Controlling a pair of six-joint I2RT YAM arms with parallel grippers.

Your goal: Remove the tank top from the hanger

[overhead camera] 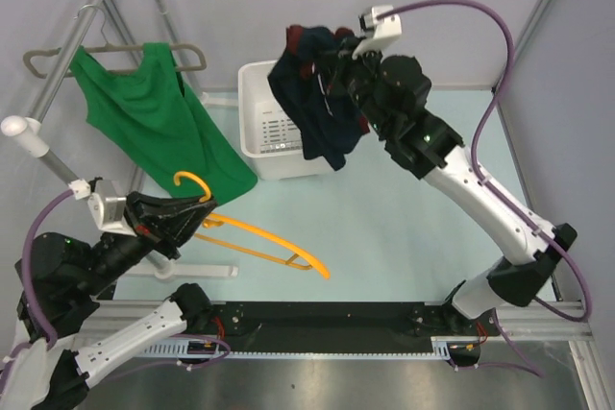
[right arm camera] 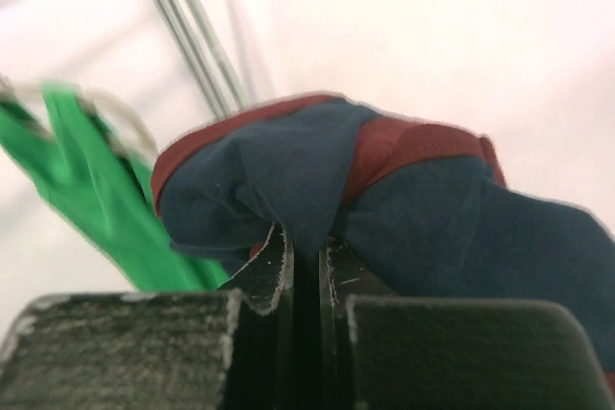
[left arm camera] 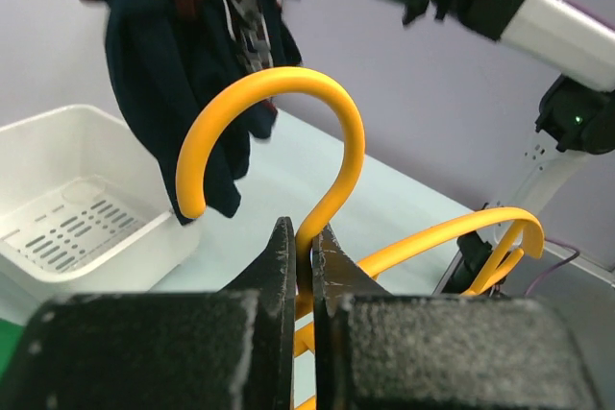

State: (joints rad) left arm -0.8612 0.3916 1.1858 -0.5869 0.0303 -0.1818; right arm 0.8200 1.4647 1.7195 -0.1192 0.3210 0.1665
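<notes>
The robot's right gripper should go down to its left in the top view and let go of the garment inside the open white basket (overhead camera: 252,93), which lies below it there.
The green tank top (overhead camera: 154,122) hangs on the grey-beige hanger (overhead camera: 43,57) from the rack at the back left; a blurred part of it shows in the right wrist view (right arm camera: 101,208). My left gripper (overhead camera: 199,206) is shut on the neck of an orange hanger (overhead camera: 259,237), whose hook curls up in the left wrist view (left arm camera: 288,132). My right gripper (overhead camera: 338,69) is shut on a dark navy garment with red stripes (overhead camera: 315,103), held above the white basket (overhead camera: 252,93). The cloth is pinched between the jaws in the right wrist view (right arm camera: 317,189).
The white basket (left arm camera: 67,199) stands at the back middle of the pale table. The silver rack poles (overhead camera: 96,7) rise at the back left, and a white-capped post (overhead camera: 24,133) stands at the left edge. A black rail runs along the near edge.
</notes>
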